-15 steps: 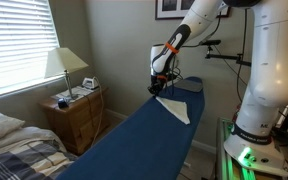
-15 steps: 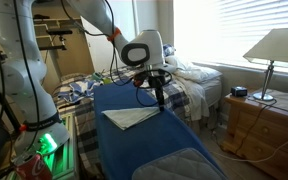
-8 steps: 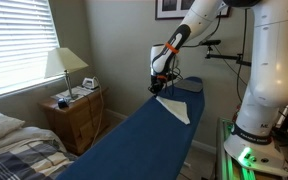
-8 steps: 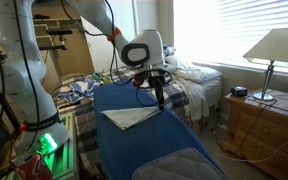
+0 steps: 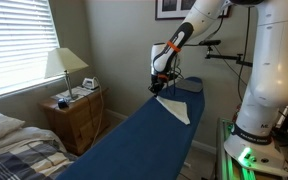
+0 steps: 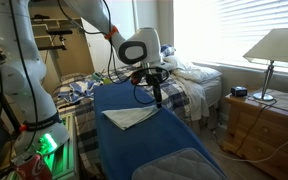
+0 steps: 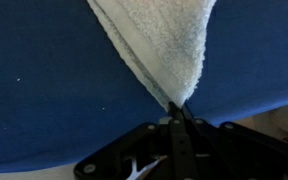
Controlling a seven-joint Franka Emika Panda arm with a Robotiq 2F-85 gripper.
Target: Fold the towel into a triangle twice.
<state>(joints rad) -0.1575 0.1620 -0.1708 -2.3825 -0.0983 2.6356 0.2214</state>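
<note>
The towel lies in one wide triangle, so I will move my gripper up and back toward the base, over the towel's opposite corner, to let go of the towel's tip.
A white towel (image 5: 175, 108) lies folded into a triangle on the long blue table (image 5: 124, 140). It shows in both exterior views (image 6: 129, 117) and in the wrist view (image 7: 164, 45). My gripper (image 5: 156, 93) stands at the towel's pointed corner near the table's side edge (image 6: 157, 100). In the wrist view the corner runs down into my gripper (image 7: 176, 108), whose jaws are closed together on the tip of the cloth. The rest of the towel lies flat on the blue surface (image 7: 44, 90).
A grey-blue pad (image 5: 189, 86) lies at one end of the table (image 6: 184, 165). A wooden nightstand (image 5: 76, 112) with a lamp (image 5: 64, 65) stands beside it, also seen in an exterior view (image 6: 269, 125). A bed (image 5: 14, 140) is close by. The robot's base (image 5: 259, 110) stands beside the table.
My gripper has shifted very slightly upward at the towel's corner. The towel looks unchanged.
</note>
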